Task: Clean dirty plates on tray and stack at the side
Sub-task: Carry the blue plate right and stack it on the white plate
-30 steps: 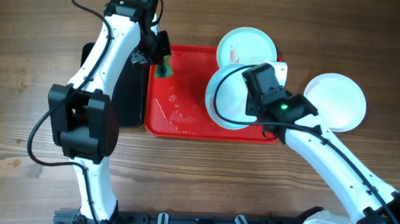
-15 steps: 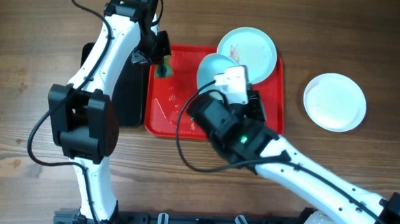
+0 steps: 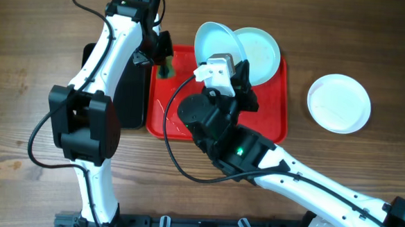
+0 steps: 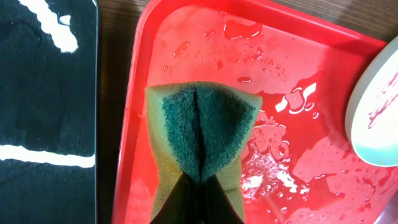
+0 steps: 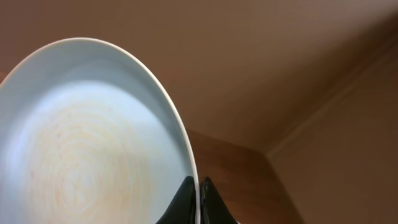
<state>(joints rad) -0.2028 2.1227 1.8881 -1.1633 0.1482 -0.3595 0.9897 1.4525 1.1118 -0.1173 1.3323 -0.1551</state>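
The white plate [image 3: 339, 102] is below my right gripper and to its right in the overhead view. Next, I move over it, level the tilted plate, lower and release.
My right gripper [image 5: 198, 202] is shut on the rim of a pale blue plate [image 5: 81, 137] and holds it tilted up above the back of the red tray [image 3: 271, 124]; the plate shows faint brownish smears and also shows in the overhead view [image 3: 213, 43]. A second pale plate [image 3: 261, 50] with red smears lies at the tray's back right; its edge shows in the left wrist view [image 4: 376, 112]. A white plate [image 3: 339, 102] lies on the table right of the tray. My left gripper [image 3: 165, 64] is shut on a green-and-yellow sponge [image 4: 202, 134] over the tray's wet back left corner.
A black tray [image 3: 129, 89] lies against the red tray's left side, under my left arm. Water drops and wet patches cover the red tray's floor [image 4: 298, 143]. The wooden table surrounds everything.
My right arm has swung left across the tray and lifted the pale blue plate, tilting it up toward the back. My left gripper with the sponge has stayed still.
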